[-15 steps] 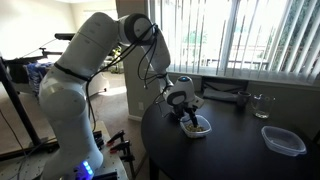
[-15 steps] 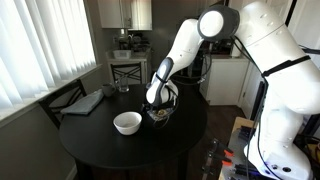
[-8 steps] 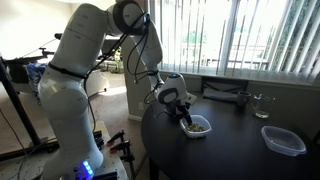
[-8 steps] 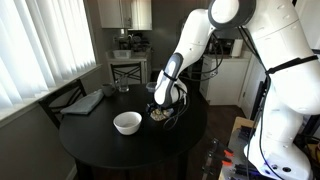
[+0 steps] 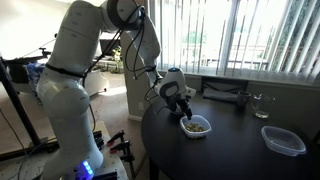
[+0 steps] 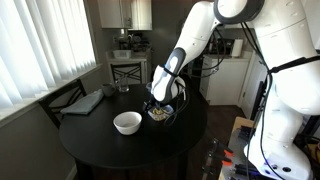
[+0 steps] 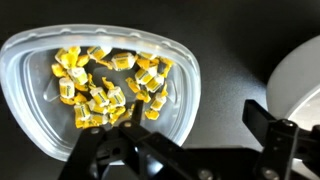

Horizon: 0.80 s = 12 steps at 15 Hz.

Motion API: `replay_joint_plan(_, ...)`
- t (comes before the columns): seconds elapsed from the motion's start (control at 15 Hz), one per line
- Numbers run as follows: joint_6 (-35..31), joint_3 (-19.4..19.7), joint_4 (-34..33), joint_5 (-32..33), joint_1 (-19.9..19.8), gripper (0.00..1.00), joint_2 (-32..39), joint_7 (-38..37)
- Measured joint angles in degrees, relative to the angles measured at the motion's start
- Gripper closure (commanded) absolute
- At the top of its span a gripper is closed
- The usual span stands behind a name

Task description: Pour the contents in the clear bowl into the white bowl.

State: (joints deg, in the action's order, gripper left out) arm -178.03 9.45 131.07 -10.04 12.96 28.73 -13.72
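The gripper should next go down onto the clear bowl's rim (image 7: 192, 112) below it on the white bowl's side, because the robot's open fingers are already on both sides of that rim.
The clear bowl (image 7: 30, 100) fills the left of the wrist view and holds the contents (image 7: 105, 85), a loose heap of yellowish pieces. My gripper (image 7: 197, 120) is open. One finger is above the bowl and its pieces and the other is outside over the black table, so the fingers straddle the bowl's near rim. The white bowl (image 7: 300, 80) shows at the right edge, empty. In both exterior views the gripper (image 5: 186, 117) (image 6: 158, 107) is above the clear bowl (image 5: 199, 127) (image 6: 161, 116). The white bowl (image 6: 127, 122) stands right beside it.
The bowls stand on a round black table (image 5: 235, 155) (image 6: 95, 145). A clear rounded-rectangular container (image 5: 283, 139) and a small drinking glass (image 5: 262, 105) are across the table. A folded grey cloth (image 6: 85, 102) lies near the window side.
The arm's upper links have swung upward and the wrist has tilted. The gripper has risen from in the clear bowl to above its rim. Neither bowl has visibly moved.
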Motion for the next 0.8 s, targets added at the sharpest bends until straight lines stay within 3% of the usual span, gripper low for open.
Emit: replay_joint_plan(0.8, 18.13, -2.78, -10.9, 1.14, -4.01, 0.0, 1.99, -0.63)
